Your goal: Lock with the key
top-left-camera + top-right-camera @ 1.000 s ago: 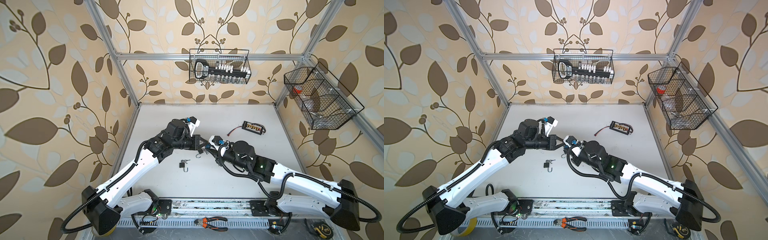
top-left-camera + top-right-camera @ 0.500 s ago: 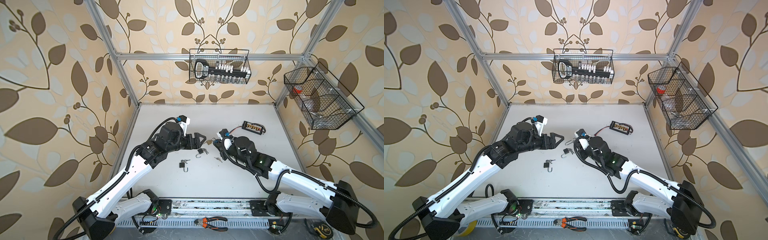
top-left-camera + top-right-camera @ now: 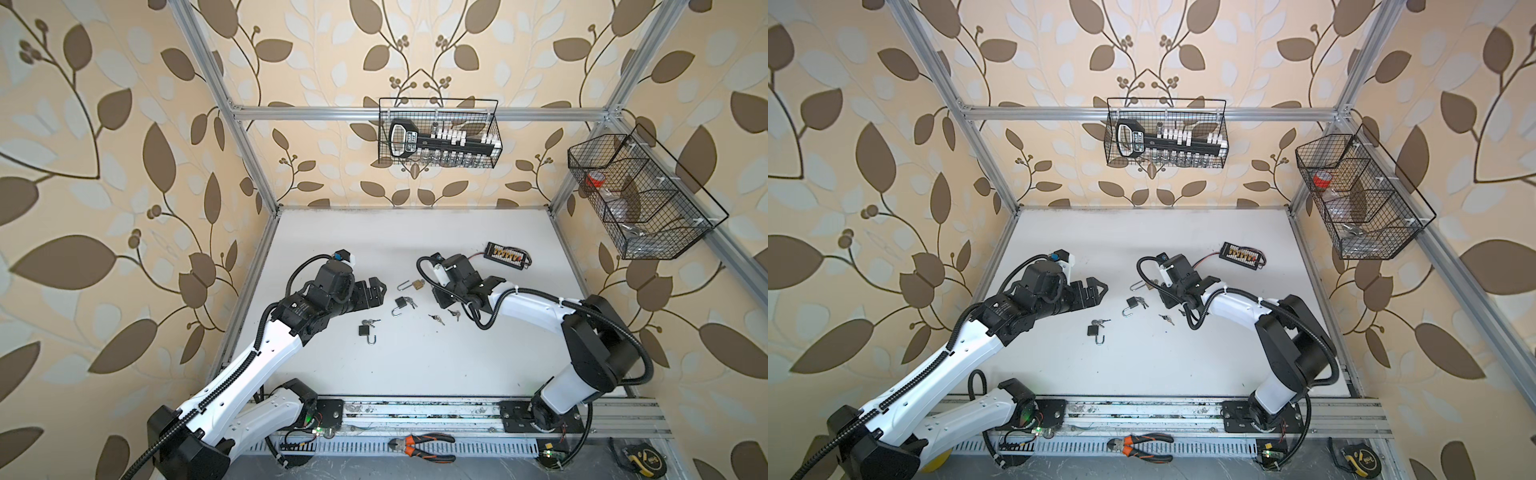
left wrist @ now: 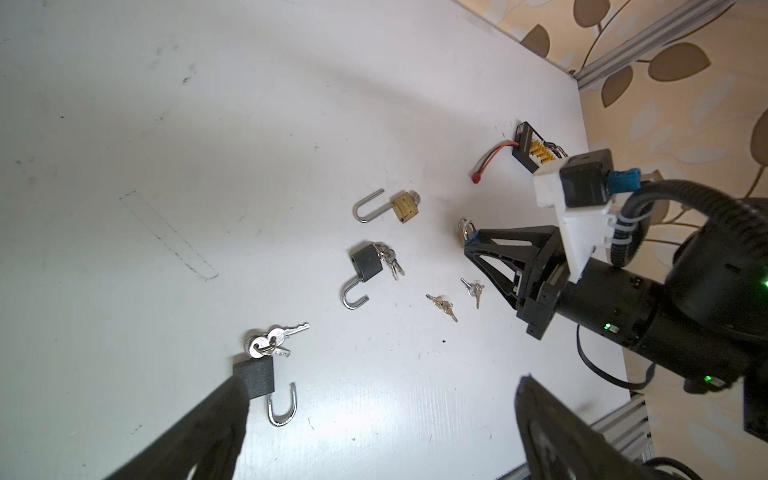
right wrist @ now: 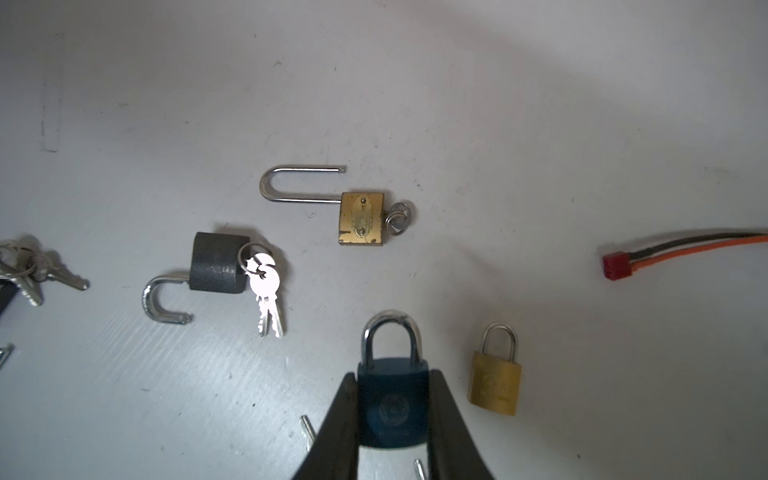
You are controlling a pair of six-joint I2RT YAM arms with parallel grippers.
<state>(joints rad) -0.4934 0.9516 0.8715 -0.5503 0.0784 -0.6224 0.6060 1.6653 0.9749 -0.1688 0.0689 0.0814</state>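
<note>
The bare tabletop (image 5: pixel 392 342) beside the small brass padlock is under my right gripper, which should next set the dark blue padlock (image 5: pixel 392 405) down there, its shackle closed, and let go.
My right gripper (image 5: pixel 392 376) is shut on a dark blue padlock (image 5: pixel 392 405) whose shackle is closed. It stands low over the table right of centre in both top views (image 3: pixel 440 298). A small closed brass padlock (image 5: pixel 496 382) lies beside it. My left gripper (image 3: pixel 376 291) (image 4: pixel 380 382) is open and empty, left of the locks. Between the arms lie a brass long-shackle padlock (image 3: pixel 417 285), open with a key in it, and two open black padlocks (image 3: pixel 401 302) (image 3: pixel 365 330) with key rings. Two loose key sets (image 3: pixel 436 318) (image 3: pixel 454 313) rest near the right gripper.
A small black connector board (image 3: pixel 508 254) with red and black wires lies at the back right. Wire baskets hang on the back wall (image 3: pixel 438 133) and the right wall (image 3: pixel 640 199). Pliers (image 3: pixel 422 446) and a tape measure (image 3: pixel 636 457) lie past the front rail.
The two grippers were together at the middle. My left gripper has opened and drawn back left. The right arm has drawn back right with the blue padlock.
</note>
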